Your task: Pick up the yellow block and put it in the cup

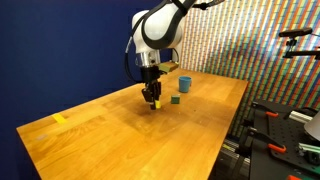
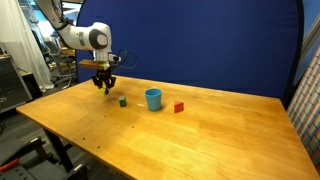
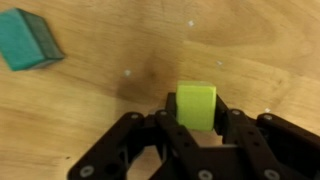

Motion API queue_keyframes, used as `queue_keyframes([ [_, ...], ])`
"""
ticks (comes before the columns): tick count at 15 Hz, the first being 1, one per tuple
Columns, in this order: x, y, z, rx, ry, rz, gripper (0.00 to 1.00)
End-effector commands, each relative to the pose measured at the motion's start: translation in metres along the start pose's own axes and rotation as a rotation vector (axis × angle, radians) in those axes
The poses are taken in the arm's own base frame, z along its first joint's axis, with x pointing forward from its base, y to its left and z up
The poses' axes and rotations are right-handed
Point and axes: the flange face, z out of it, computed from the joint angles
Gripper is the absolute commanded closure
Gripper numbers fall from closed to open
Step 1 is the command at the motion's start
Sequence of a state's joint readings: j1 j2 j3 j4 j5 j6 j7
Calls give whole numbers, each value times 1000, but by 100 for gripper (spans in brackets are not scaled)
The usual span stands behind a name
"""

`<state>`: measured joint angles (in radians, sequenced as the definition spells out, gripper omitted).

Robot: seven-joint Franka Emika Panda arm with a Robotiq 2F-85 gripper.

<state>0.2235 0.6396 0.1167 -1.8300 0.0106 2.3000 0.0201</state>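
The yellow block goes up in my gripper next, past the green cube, and drops over the cup's opening [image 2: 153, 91]. It now hangs lower than the cup's rim.
My gripper [image 3: 196, 118] is shut on the yellow block [image 3: 196, 100], a small bright yellow cube held between the two black fingers. In both exterior views the gripper [image 1: 152, 97] [image 2: 104, 87] hangs just above the wooden table with the block [image 1: 155, 103] at its tips. The blue-teal cup [image 1: 184, 85] [image 2: 153, 98] stands upright on the table, a short way from the gripper. The cup is out of the wrist view.
A dark green cube [image 1: 175, 99] [image 2: 122, 100] [image 3: 28, 40] sits between gripper and cup. A red block [image 2: 179, 107] lies beyond the cup. A pale yellow flat piece [image 1: 60, 119] lies near the table's left edge in exterior view 1. The table [image 1: 120, 130] ends near equipment.
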Motion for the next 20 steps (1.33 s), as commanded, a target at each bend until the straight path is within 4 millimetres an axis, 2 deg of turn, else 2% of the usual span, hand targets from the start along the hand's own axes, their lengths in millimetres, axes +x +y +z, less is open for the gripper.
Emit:
queue_keyframes([
  [1, -32, 48, -66, -83, 62, 146, 89],
  [5, -59, 115, -122, -161, 130, 302, 89],
  [8, -78, 159, -138, -190, 133, 401, 89],
  [10, -88, 184, -136, -188, 123, 452, 89],
  [14, -97, 223, -116, -191, 92, 512, 89],
  [17, -96, 241, -105, -186, 76, 535, 89],
  [20, -92, 248, -96, -187, 61, 541, 89],
])
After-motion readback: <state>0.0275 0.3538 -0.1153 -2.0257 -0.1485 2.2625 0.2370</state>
